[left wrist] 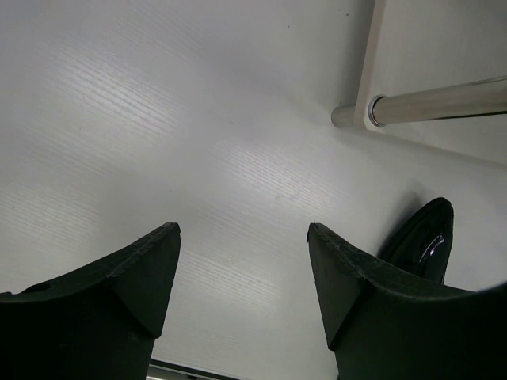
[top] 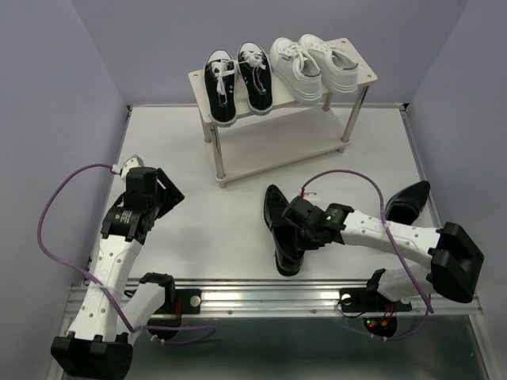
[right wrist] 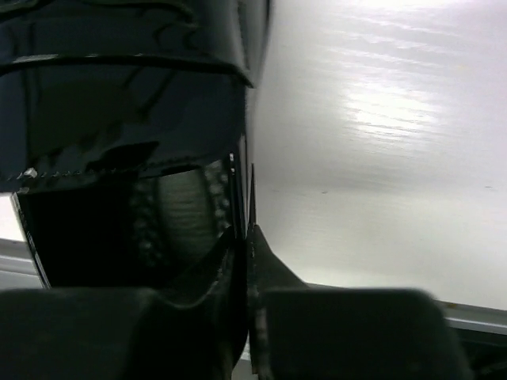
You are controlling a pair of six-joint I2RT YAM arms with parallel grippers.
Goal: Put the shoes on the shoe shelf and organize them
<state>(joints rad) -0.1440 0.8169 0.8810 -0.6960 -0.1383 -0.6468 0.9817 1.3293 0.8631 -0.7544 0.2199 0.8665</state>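
My right gripper is going to lift the loafer next and carry it outward, toe first, to release it on the shelf's bare lower board [top: 295, 141], as sneakers fill the top board.
The shoe shelf [top: 238, 162] stands at the back of the table. Its top board carries a pair of black canvas sneakers [top: 238, 83] on the left and a pair of white sneakers [top: 313, 65] on the right; its lower board is bare. A glossy black loafer [top: 277, 207] hangs just above the table in front of the shelf. My right gripper [top: 296, 227] is shut on its side wall, one finger inside the shoe and one outside, as the right wrist view [right wrist: 244, 229] shows. The second loafer [top: 408, 202] lies at the right. My left gripper [top: 169, 194] is open and empty over the table.
In the left wrist view, my open left gripper [left wrist: 242, 233] looks at a silver shelf leg [left wrist: 428, 103] and the toe of the held loafer [left wrist: 424, 241]. Purple cables loop beside both arms. A metal rail [top: 261, 297] runs along the near edge.
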